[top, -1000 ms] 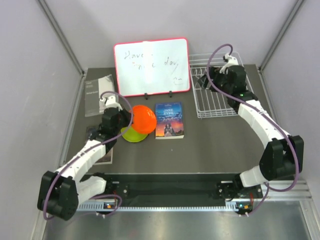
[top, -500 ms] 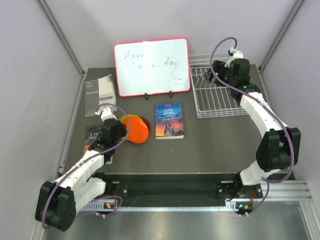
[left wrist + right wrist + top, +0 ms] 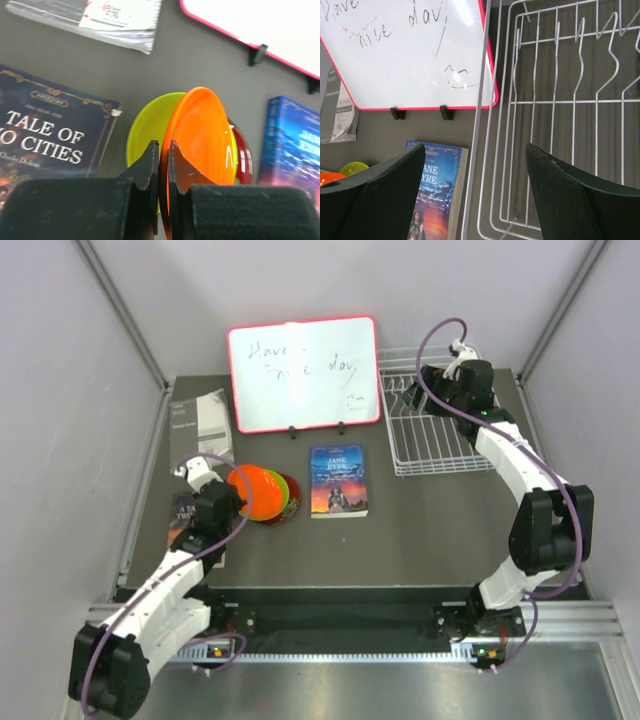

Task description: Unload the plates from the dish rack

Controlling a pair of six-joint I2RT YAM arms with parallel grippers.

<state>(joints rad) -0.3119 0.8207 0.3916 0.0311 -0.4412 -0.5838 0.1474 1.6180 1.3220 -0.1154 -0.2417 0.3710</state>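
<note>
My left gripper will go down a little toward the lime green plate (image 3: 284, 490) (image 3: 146, 125) and release the orange plate's rim, because the orange plate already hangs tilted over the stacked plates.
My left gripper (image 3: 236, 503) (image 3: 161, 146) is shut on the rim of the orange plate (image 3: 255, 489) (image 3: 200, 130). It holds the plate tilted on edge over a lime green plate (image 3: 284, 490) (image 3: 146, 125) and a dark red plate (image 3: 293, 502) (image 3: 244, 156) that lie stacked on the table. My right gripper (image 3: 428, 395) (image 3: 476, 146) is open with nothing between its fingers. It hovers over the left side of the white wire dish rack (image 3: 432, 435) (image 3: 555, 100). The part of the rack in the right wrist view holds no plate.
A red-framed whiteboard (image 3: 303, 373) (image 3: 405, 50) stands just left of the rack. A blue Jane Eyre book (image 3: 338, 480) (image 3: 437, 190) lies between the plates and the rack. A dark Tale of Two Cities book (image 3: 45, 135) and a grey pamphlet (image 3: 198, 428) lie at the left.
My left arm has drawn back toward the near left with the orange plate, which now leans over the stacked plates. My right gripper shifted slightly toward the rack's back and stayed open.
</note>
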